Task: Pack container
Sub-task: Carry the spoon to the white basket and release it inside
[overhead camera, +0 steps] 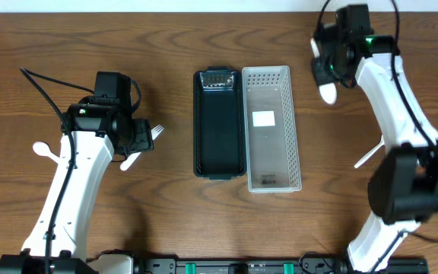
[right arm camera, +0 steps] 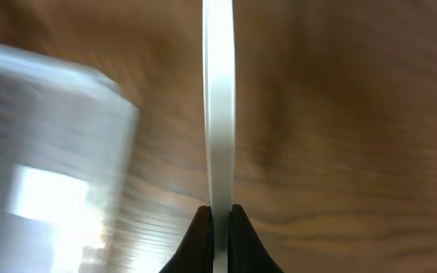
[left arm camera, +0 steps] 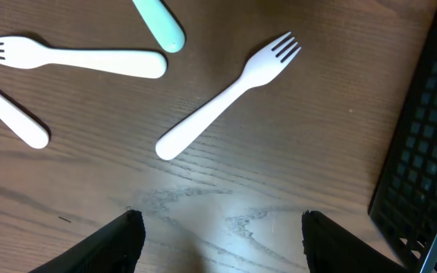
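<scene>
My right gripper needs to move the white utensil back across the empty white container's side and open over the white patch inside.
A black slotted container (overhead camera: 219,125) and a white perforated container (overhead camera: 271,129) lie side by side at the table's middle. My left gripper (overhead camera: 141,137) is open and empty, hovering over the wood just left of the black container (left arm camera: 423,152). Ahead of its fingers (left arm camera: 222,227) lie a white fork (left arm camera: 226,98), a second white fork (left arm camera: 74,59), a teal handle (left arm camera: 160,23) and another white handle (left arm camera: 14,117). My right gripper (overhead camera: 329,68) is shut on a white utensil (overhead camera: 327,93), seen edge-on in the right wrist view (right arm camera: 219,98), to the right of the white container (right arm camera: 44,152).
A white spoon (overhead camera: 44,151) lies at the far left, by the left arm. Another thin white utensil (overhead camera: 369,156) lies on the table at the right, next to the right arm. A black rail runs along the front edge (overhead camera: 242,266).
</scene>
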Available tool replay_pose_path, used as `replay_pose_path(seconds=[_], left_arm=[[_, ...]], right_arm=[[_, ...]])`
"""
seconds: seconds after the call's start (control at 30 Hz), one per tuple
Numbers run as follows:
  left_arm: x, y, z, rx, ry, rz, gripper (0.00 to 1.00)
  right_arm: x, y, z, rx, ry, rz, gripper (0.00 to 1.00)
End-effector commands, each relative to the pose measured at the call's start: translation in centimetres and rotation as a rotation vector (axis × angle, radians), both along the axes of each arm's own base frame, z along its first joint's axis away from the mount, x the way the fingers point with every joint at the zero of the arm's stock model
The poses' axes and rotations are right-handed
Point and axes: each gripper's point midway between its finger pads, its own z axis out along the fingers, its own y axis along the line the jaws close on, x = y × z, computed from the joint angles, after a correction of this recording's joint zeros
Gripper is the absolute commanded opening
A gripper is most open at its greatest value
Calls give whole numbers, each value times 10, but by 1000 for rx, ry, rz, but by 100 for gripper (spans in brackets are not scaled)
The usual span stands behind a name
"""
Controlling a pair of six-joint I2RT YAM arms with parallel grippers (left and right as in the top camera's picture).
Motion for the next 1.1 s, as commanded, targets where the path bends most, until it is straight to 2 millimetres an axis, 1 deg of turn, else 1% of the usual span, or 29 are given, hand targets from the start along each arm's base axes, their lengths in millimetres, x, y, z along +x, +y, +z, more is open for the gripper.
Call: replay_pose_path(seconds=[0.0,0.1,0.2,0.27,0.37,0.5,0.53,0.6,0.67,0.73,0.77,0.83,0.9,0.97,1.0,1.03,1.07], left_arm=[[5,3,8,11,-23,4,70],[5,3,8,11,-23,4,70],[5,3,8,11,-23,4,70],[5,3,8,11,-23,4,70],[5,3,8,11,-23,4,70],[5,3,8,11,-23,4,70],[5,3,8,11,-23,4,70],[5,3,8,11,-23,4,70],[5,3,8,11,-23,4,70],[5,3,8,11,-23,4,70],[5,3,8,11,-23,4,70],[5,3,8,11,-23,4,70],[5,3,8,11,-23,4,70],[5,3,8,11,-23,4,70],[5,3,8,11,-23,4,70],[5,3,8,11,-23,4,70],[5,3,8,11,-23,4,70]], right_arm=[[-10,27,23,155,0,-229,1],[-25,53,15,168,59,-235,1],[-37,76,-1,147,96,-225,1],[-43,84,-13,110,110,-231,1],[-52,100,-35,61,132,-195,1],[-68,114,-65,14,192,-149,1],[-72,116,-73,4,211,-142,3],[-78,119,-87,-15,241,-131,15],[-80,120,-96,-27,256,-118,22],[-77,121,-97,-28,247,-103,35],[-74,122,-96,-25,234,-93,35],[-65,123,-86,-14,196,-77,35],[-52,117,-64,-11,140,-92,35],[-38,105,-34,-11,73,-126,35],[-28,93,-11,-16,18,-160,36],[-22,81,8,-21,-26,-192,38],[-16,65,30,-22,-75,-237,48]])
